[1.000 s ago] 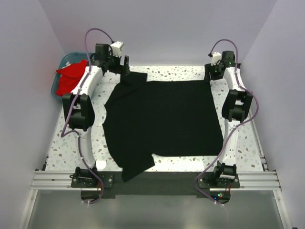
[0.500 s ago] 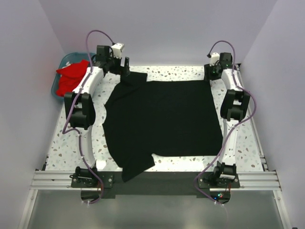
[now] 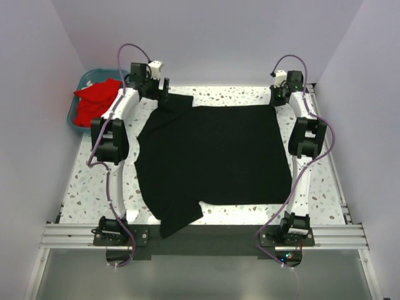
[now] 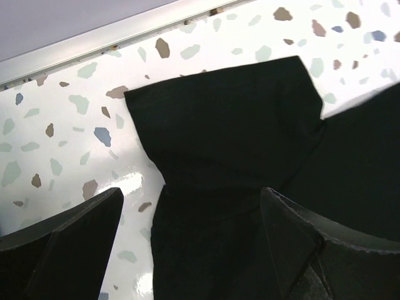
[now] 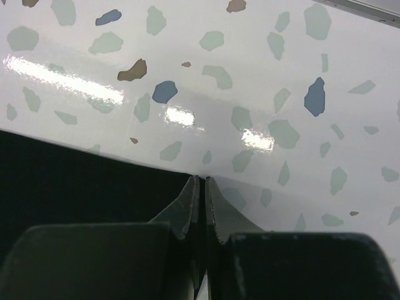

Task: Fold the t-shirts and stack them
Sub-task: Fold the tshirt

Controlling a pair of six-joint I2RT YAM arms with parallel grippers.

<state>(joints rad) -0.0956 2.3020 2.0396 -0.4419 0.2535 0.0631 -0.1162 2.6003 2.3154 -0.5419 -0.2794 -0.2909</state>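
Note:
My left gripper moves down onto the far sleeve's edge by the basket [image 4: 154,158] next and closes, as its open fingers straddle that edge, one above cloth, one above table.
The large black t-shirt [image 3: 212,156] lies spread flat on the speckled table, one sleeve pointing to the far left and one hanging over the near edge. My left gripper [image 3: 164,94] hovers open over the far-left sleeve [image 4: 225,112], its fingers [image 4: 75,244] straddling the cloth without touching it. My right gripper [image 3: 276,100] is down at the shirt's far right corner. Its fingertips [image 5: 187,203] are pressed together exactly where the black edge [image 5: 75,175] ends, pinching that corner. The red t-shirts [image 3: 94,100] lie piled at the far left.
A teal basket [image 3: 87,76] holds the red pile on the table's far left corner. A metal rail [image 4: 125,31] runs along the far edge, close behind both grippers. Side walls stand close on either side. Bare table [image 3: 94,181] shows left of the shirt.
The right gripper has closed on the shirt's far right corner. The left arm has dropped toward the cloth, still open over the sleeve.

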